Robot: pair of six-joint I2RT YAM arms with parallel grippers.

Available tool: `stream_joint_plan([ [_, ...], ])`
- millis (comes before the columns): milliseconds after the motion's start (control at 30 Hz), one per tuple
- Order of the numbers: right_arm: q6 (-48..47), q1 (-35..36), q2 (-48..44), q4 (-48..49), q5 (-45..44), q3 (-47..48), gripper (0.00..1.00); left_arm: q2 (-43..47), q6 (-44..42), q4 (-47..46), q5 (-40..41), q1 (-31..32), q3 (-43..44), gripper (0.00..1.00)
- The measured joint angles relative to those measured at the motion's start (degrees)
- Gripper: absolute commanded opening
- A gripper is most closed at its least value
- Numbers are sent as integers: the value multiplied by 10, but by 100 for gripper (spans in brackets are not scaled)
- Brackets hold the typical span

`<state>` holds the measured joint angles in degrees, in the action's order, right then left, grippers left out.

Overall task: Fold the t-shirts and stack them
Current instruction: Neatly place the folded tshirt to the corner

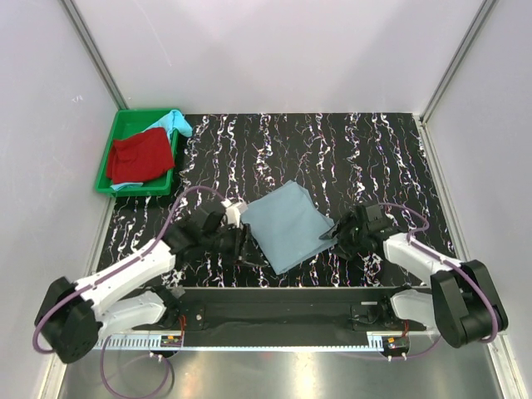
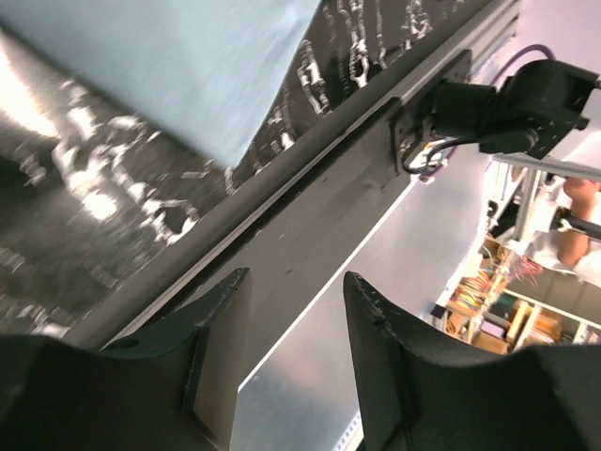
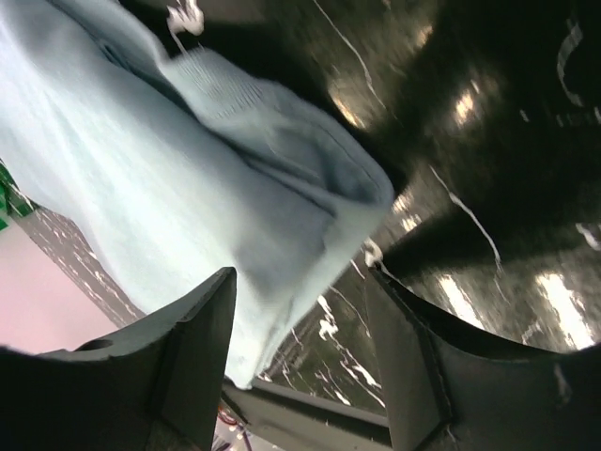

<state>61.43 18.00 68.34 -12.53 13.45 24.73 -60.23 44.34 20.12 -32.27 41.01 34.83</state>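
Next, my right gripper edges in onto the thick folded corner [image 1: 330, 230] of the grey-blue t-shirt [image 1: 285, 224], because the gap between its open fingers already faces that corner.
A dusty grey-blue t-shirt [image 1: 285, 224] lies folded into a rough square on the black marbled table, near the middle. My left gripper [image 1: 241, 241] stands open just off its left edge, apart from the cloth. In the left wrist view the left gripper [image 2: 296, 282] has nothing between its fingers, and the grey-blue t-shirt [image 2: 188, 66] lies beyond them. My right gripper [image 1: 332, 235] is at the shirt's right corner. In the right wrist view the right gripper [image 3: 300, 277] is open, with the thick folded corner of the grey-blue t-shirt [image 3: 188, 188] just ahead of its fingertips. The red t-shirt [image 1: 140, 156] and the light turquoise t-shirt [image 1: 176, 122] lie crumpled in the tray.
A green plastic tray [image 1: 137, 191] sits at the far left corner of the table, against the white wall. White walls close in the back and both sides. A dark metal rail [image 1: 274, 303] with the arm bases runs along the near edge.
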Motion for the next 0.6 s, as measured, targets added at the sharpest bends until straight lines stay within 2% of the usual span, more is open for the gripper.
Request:
stream_joint_plan([
  [167,-13,0,40,15,-14,23,57,43,-42,87,14,-57,12,50],
  [233,-13,0,55,27,-14,29,49,44,-59,111,16,-75,28,50],
  [300,-12,-1,69,39,-15,30,39,43,-76,129,14,-87,45,50],
  [333,-12,-1,73,43,-17,30,27,42,-84,134,12,-92,53,50],
  [433,-12,-4,83,46,-24,30,7,31,-109,149,7,-102,73,49],
  [500,-14,-15,85,45,-23,31,1,19,-124,160,6,-103,86,50],
  [600,-29,-49,95,25,-32,50,0,12,-148,173,7,-97,97,50],
])
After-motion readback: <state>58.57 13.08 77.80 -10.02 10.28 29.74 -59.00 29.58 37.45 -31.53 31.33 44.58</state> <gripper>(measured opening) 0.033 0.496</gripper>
